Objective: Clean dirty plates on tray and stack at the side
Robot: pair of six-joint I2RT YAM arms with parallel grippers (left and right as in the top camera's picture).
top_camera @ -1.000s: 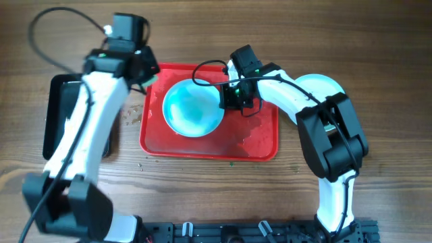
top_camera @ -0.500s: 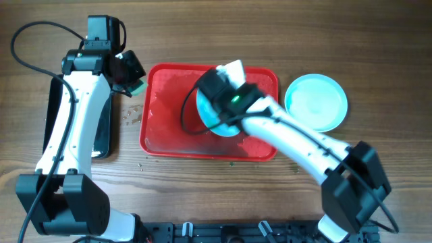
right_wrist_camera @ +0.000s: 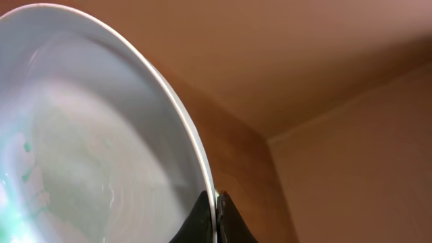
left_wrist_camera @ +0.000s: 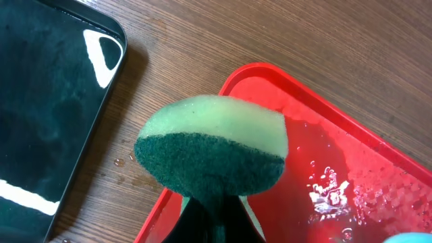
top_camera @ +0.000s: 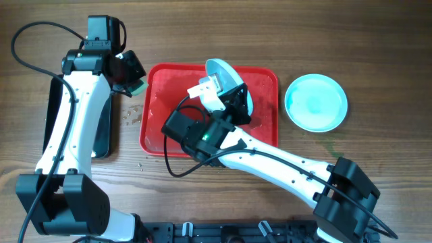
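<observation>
The right gripper moves toward the right in the overhead view next, levels its plate and lowers it there. The pale aqua plate [top_camera: 316, 102] lies off the tray.
The red tray [top_camera: 162, 128] lies at the table's middle; its wet corner shows in the left wrist view [left_wrist_camera: 378, 169]. My right gripper [top_camera: 237, 108] is shut on the rim of a pale plate [top_camera: 223, 71] and holds it tipped up on edge over the tray's far side. In the right wrist view the jaws [right_wrist_camera: 216, 202] pinch that rim, and the plate [right_wrist_camera: 88, 148] bears a green smear at lower left. A pale aqua plate [top_camera: 316, 102] lies on the table right of the tray. My left gripper [top_camera: 131, 79] is shut on a green sponge [left_wrist_camera: 212, 152] over the tray's far left corner. A third plate is out of view.
A black tray [top_camera: 64, 101] lies left of the red tray, under the left arm; it also shows in the left wrist view [left_wrist_camera: 47, 101]. Small crumbs and drops [top_camera: 131, 118] lie on the wood between the two trays. My right arm crosses the tray's near right corner.
The right arm has swung higher and leftward, and the plate it holds has tipped up on edge at the tray's far side. The left arm has not moved since half a second ago.
</observation>
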